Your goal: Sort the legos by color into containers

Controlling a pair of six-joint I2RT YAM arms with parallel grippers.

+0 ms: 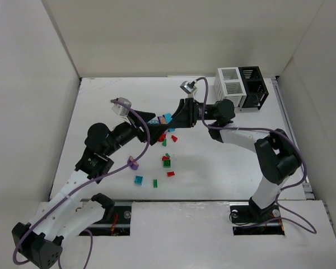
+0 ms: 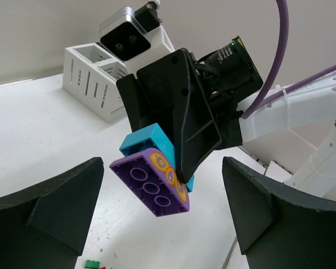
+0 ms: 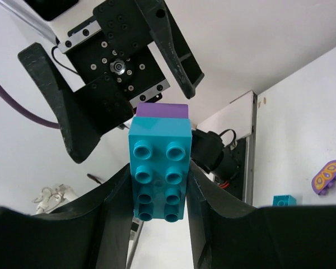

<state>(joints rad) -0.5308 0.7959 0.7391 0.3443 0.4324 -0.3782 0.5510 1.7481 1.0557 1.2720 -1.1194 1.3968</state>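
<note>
My right gripper swings outward toward the bins over the white bin's near section (image 1: 234, 88) next and releases the teal brick there, because the white bin's top stands open.
My right gripper (image 3: 159, 197) is shut on a teal brick (image 3: 159, 168) with a purple brick (image 3: 161, 110) stuck to its far side, held above the table. In the left wrist view the teal brick (image 2: 148, 140) and the purple brick (image 2: 151, 188) hang between my left gripper's open jaws (image 2: 162, 216), which stand wide apart and touch neither. In the top view both grippers meet mid-table, left (image 1: 155, 124) and right (image 1: 169, 119). The white bin (image 1: 229, 87) and black bin (image 1: 253, 84) stand joined at the back right.
Loose legos lie below the grippers: red (image 1: 174, 138), green (image 1: 167, 162), teal (image 1: 138, 180), green (image 1: 155, 182), and a purple piece (image 1: 133, 163) by the left arm's cable. White walls enclose the table on three sides.
</note>
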